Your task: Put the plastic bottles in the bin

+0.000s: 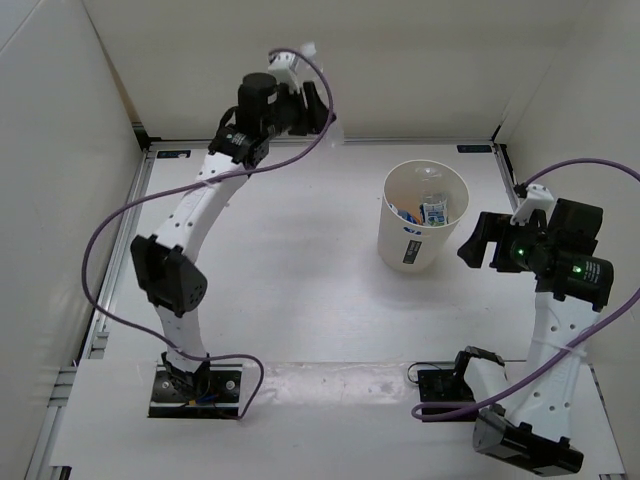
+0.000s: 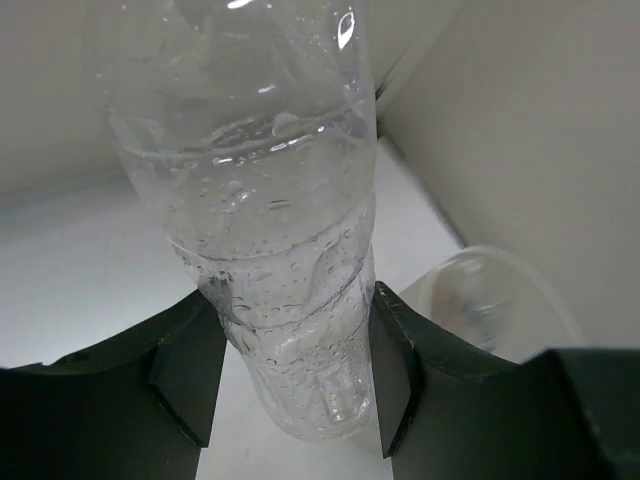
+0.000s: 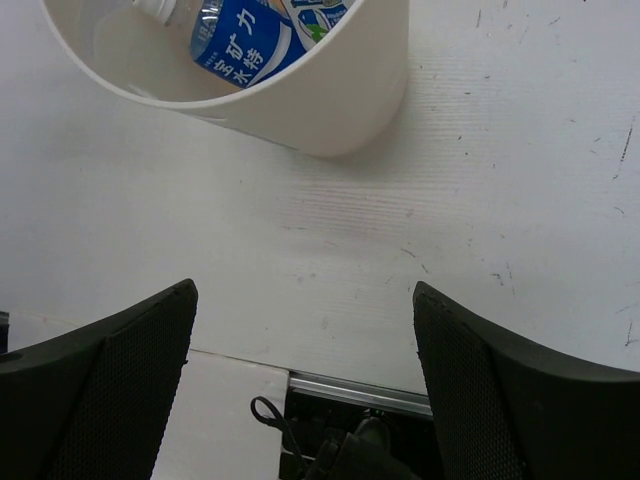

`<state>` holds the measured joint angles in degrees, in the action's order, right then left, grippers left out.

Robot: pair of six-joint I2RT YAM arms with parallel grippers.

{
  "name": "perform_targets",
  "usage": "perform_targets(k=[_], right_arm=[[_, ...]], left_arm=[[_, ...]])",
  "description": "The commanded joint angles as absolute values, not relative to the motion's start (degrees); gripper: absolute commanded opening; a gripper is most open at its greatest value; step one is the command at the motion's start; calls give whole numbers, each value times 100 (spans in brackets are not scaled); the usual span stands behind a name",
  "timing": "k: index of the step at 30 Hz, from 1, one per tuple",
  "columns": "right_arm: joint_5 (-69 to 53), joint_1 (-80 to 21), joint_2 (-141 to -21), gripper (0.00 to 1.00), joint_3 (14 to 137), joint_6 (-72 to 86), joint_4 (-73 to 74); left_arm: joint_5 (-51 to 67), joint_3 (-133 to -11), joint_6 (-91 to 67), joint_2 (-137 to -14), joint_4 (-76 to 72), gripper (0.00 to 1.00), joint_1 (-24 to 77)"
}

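My left gripper carries the clear bottle [image 2: 270, 220] to the right in the top view, over the bin's opening, next, as it still hangs outside the bin's rim.
A plain clear plastic bottle [image 2: 270, 220] with droplets inside is pinched near its lower end between the black fingers of my left gripper [image 2: 295, 375], which is shut on it. In the top view that gripper [image 1: 318, 108] is raised at the back of the table, left of the bin. The cream-white bin [image 1: 405, 245] stands upright right of centre. Blue-labelled bottles [image 1: 433, 211] lie inside it, and one blue label [image 3: 245, 40] shows in the right wrist view. My right gripper [image 1: 472, 245] hangs open just right of the bin, with nothing between its fingers [image 3: 120, 380].
White walls enclose the table on the left, back and right. A metal rail [image 3: 400, 392] and dark cabling run along the near edge under the right gripper. The bin's rim [image 2: 500, 290] shows beyond the held bottle.
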<state>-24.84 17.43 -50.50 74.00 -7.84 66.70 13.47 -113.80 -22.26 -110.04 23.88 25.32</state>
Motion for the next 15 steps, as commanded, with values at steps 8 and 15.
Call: perform_targets(k=[8,15], right_arm=[[-2663,2021,-5071,90,7339,-536,6310],[-2575,1881,-4913,90,7391,-747,6477]], left_arm=[[2196,-11101,-1107,-10722,318,57,4251],[2364,-10846,-1406,-11179,79,59,4737]])
